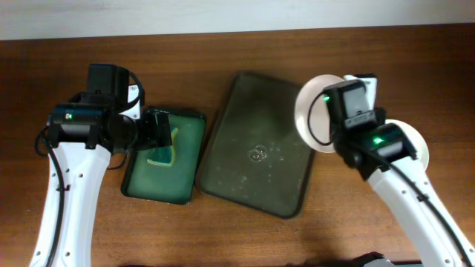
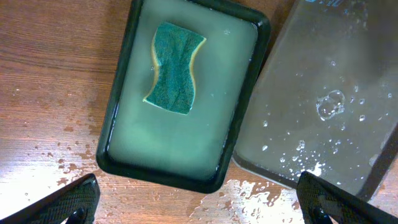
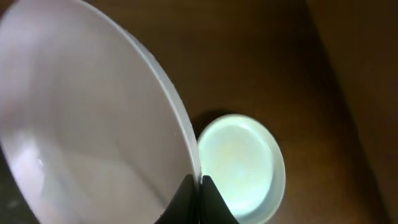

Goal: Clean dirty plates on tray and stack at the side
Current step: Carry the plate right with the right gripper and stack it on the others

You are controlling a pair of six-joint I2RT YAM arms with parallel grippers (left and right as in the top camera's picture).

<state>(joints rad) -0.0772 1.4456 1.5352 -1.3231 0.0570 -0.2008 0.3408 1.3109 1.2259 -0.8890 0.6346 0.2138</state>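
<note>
I need to move my right gripper to the right in the overhead view, then down, to lay its tilted plate on the second plate, because that one is flat beside the tray.
My right gripper is shut on the rim of a white plate, which it holds tilted on edge above the right end of the dark tray; the plate also shows in the overhead view. A second white plate lies flat on the table to the right. My left gripper is open and empty, above the near edge of the green tray. A green-and-yellow sponge lies in the green tray.
The dark tray is wet, with water drops and a bubble on it. Water is splashed on the wooden table between green tray and dark tray. The table's far edge meets a white wall.
</note>
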